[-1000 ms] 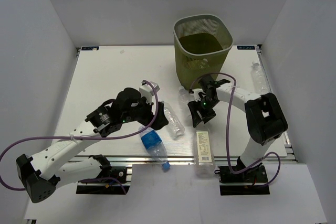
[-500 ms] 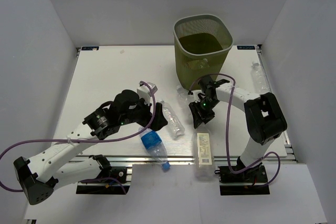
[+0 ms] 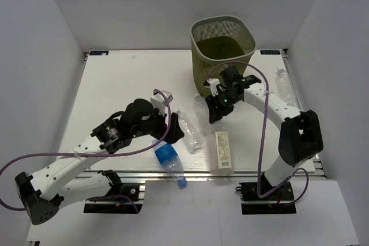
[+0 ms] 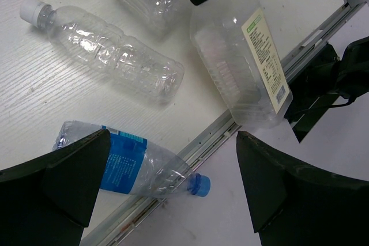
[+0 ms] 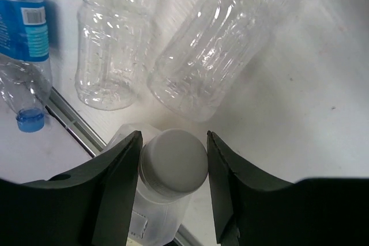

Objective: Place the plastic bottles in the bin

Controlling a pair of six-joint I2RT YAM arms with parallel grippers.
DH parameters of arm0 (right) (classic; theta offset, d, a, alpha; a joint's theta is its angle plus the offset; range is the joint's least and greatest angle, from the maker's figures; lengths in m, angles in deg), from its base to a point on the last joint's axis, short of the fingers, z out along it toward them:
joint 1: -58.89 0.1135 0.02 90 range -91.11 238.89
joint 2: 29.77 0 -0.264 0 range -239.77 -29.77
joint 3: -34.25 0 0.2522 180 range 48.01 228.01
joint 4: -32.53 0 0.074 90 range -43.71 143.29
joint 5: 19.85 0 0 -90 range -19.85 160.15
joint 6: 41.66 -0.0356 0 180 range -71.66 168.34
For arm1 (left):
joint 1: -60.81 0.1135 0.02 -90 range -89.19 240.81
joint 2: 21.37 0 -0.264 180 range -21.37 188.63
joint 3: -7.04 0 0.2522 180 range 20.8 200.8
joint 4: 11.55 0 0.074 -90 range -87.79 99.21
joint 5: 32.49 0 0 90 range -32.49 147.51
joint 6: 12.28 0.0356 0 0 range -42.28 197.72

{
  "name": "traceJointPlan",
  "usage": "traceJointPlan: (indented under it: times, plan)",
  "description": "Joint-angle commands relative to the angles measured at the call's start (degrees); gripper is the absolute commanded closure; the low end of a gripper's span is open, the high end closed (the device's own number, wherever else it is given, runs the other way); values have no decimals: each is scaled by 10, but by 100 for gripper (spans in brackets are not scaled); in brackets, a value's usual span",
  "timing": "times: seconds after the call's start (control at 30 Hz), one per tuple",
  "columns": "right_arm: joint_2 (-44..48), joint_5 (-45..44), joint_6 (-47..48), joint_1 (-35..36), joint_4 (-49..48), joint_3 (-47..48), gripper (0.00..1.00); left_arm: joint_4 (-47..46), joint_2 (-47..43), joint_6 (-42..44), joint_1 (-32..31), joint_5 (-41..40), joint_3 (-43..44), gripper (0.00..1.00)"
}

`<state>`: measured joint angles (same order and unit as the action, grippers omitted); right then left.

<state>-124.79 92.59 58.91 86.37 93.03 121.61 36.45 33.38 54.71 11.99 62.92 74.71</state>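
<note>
I will raise the larger bottle with my right gripper next and carry it outward over the bin's opening (image 3: 222,45) to let it go, since it still hangs lower than the bin's rim.
My right gripper (image 3: 218,114) is shut on the white cap (image 5: 173,161) of the larger bottle with the pale label (image 3: 222,149), which hangs tilted below it, in front of the olive mesh bin (image 3: 223,56). My left gripper (image 3: 173,132) is open and empty above the blue-label bottle (image 3: 168,156), which lies at the table's front edge with its blue cap (image 4: 199,184) over the rail. A clear bottle (image 3: 190,132) lies between the arms, another (image 3: 202,105) lies near the bin's foot, and a third (image 3: 282,83) lies at the far right. No red bottle shows.
The metal rail (image 3: 253,169) runs along the table's front edge. The bin stands at the back, right of centre, close to the right arm's wrist. A purple cable (image 3: 262,131) loops by the right arm. White walls enclose the left, back and right sides.
My right gripper has risen and moved back toward the bin, drawing the larger bottle away from the front edge. My left gripper shifted slightly and stays open.
</note>
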Motion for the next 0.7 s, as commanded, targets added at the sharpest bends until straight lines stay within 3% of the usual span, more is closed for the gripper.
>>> traceJointPlan:
  times: [0.0, 0.47, 0.67]
  plan:
    - [36, 4, 36, -3, 19, 28, 93, -15, -6, -3, -2, -2, 0, 0]
    - [125, 52, 100, -7, 17, 68, 100, -25, 5, 8, -8, 3, 5, 0]
    - [144, 63, 103, -10, 8, 139, 100, -25, 10, 8, -8, 3, 10, 0]
